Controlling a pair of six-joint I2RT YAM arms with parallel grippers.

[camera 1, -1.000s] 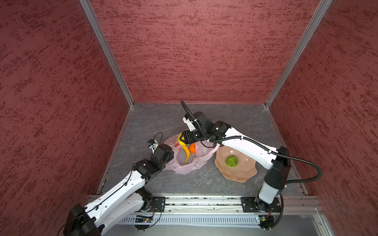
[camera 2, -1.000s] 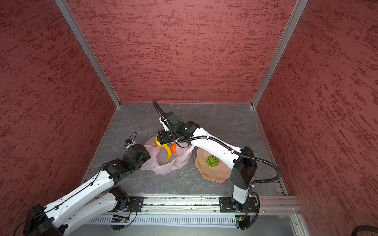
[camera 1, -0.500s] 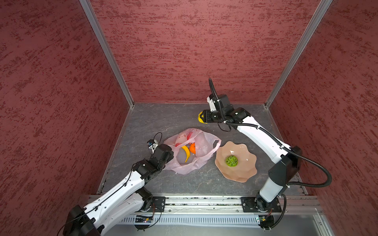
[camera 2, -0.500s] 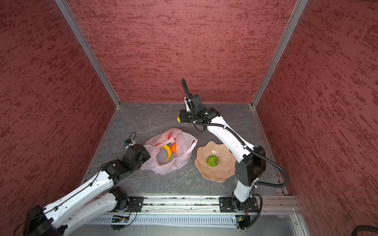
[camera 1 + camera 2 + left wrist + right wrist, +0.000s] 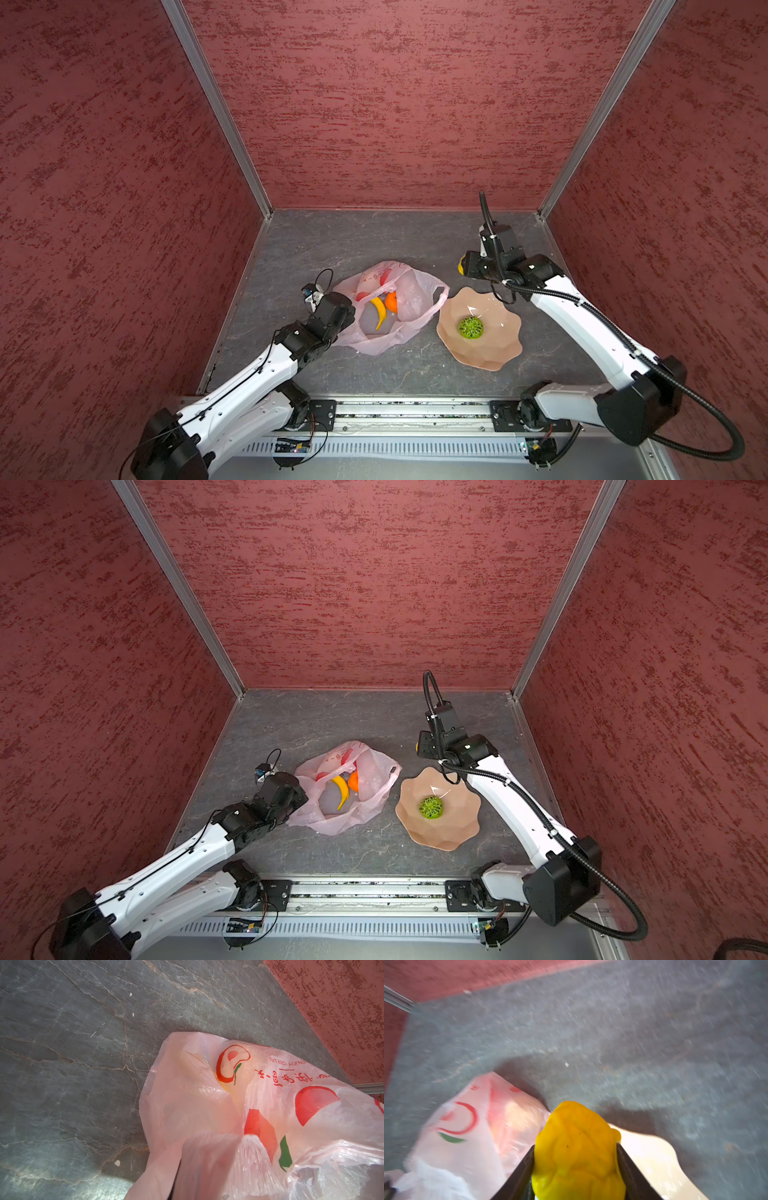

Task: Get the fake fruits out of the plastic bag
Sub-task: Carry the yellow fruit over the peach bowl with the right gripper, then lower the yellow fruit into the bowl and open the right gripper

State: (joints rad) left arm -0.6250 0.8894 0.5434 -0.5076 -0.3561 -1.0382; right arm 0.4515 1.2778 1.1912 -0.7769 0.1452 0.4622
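My right gripper moves back and down to the dish's bare side away from the bag (image 5: 409, 291) next and releases the lemon there, because the green ball leaves room.
The pale-pink plastic bag (image 5: 409, 291) (image 5: 374, 777) lies open on the grey floor. Inside it I see a banana (image 5: 379, 312), an orange (image 5: 391, 302) and something red (image 5: 362, 296). My left gripper (image 5: 348, 316) is shut on the bag's near-left edge; in the left wrist view the bag's film (image 5: 207, 1126) hides the jaws. My right gripper (image 5: 575, 1146) is shut on the yellow lumpy lemon (image 5: 577, 1136) (image 5: 461, 268), held in the air past the far rim of the dish, clear of the bag (image 5: 467, 1136). A green lattice ball (image 5: 471, 327) (image 5: 431, 807) lies in the dish.
The tan wavy-edged dish (image 5: 492, 357) (image 5: 451, 837) sits right of the bag. Red textured walls close in the left, back and right sides. A metal rail runs along the front edge (image 5: 415, 411).
My right gripper has lifted the lemon out of the bag and swung it to the right, toward the dish's far side. The left arm has stayed put.
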